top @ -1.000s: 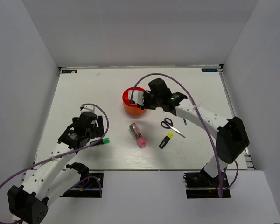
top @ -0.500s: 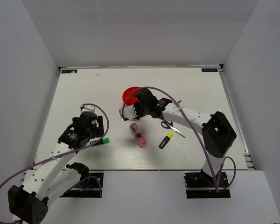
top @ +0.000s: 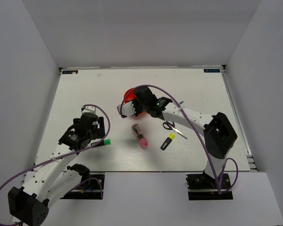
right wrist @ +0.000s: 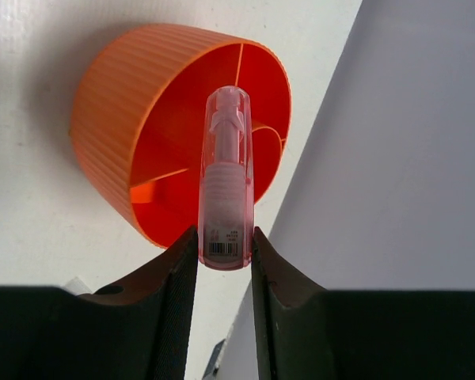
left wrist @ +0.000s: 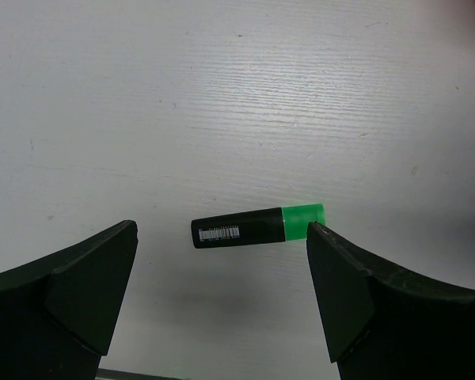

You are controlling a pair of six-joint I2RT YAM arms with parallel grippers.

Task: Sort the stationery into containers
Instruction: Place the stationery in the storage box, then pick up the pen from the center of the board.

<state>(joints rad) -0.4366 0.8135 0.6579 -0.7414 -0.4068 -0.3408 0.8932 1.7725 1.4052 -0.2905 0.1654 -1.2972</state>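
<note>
My right gripper moves down slightly toward the orange-red organiser next, then opens over the organiser's divided compartments [top: 131, 97] [right wrist: 207, 141].
My right gripper [right wrist: 223, 233] is shut on a clear pinkish pen [right wrist: 226, 182] with a barcode at its near end. The pen points at the round orange-red organiser [right wrist: 119, 119], whose divided compartments show behind it. From above, the right gripper [top: 124, 109] sits at the organiser's [top: 129, 95] front left and the arm hides most of it. My left gripper [left wrist: 220, 237] hangs open over the green marker [left wrist: 253, 226], which lies flat between its fingers, untouched. The marker's green tip [top: 106, 141] also shows in the top view.
On the table in front of the organiser lie a pink-and-green pen [top: 139, 136], a black highlighter with yellow cap [top: 168, 141] and black-handled scissors [top: 173, 128]. White walls enclose the table on three sides.
The right arm has swung left and toward the near side, turning its wrist with the clear pen still gripped, and now covers more of the organiser. The left arm has not moved.
</note>
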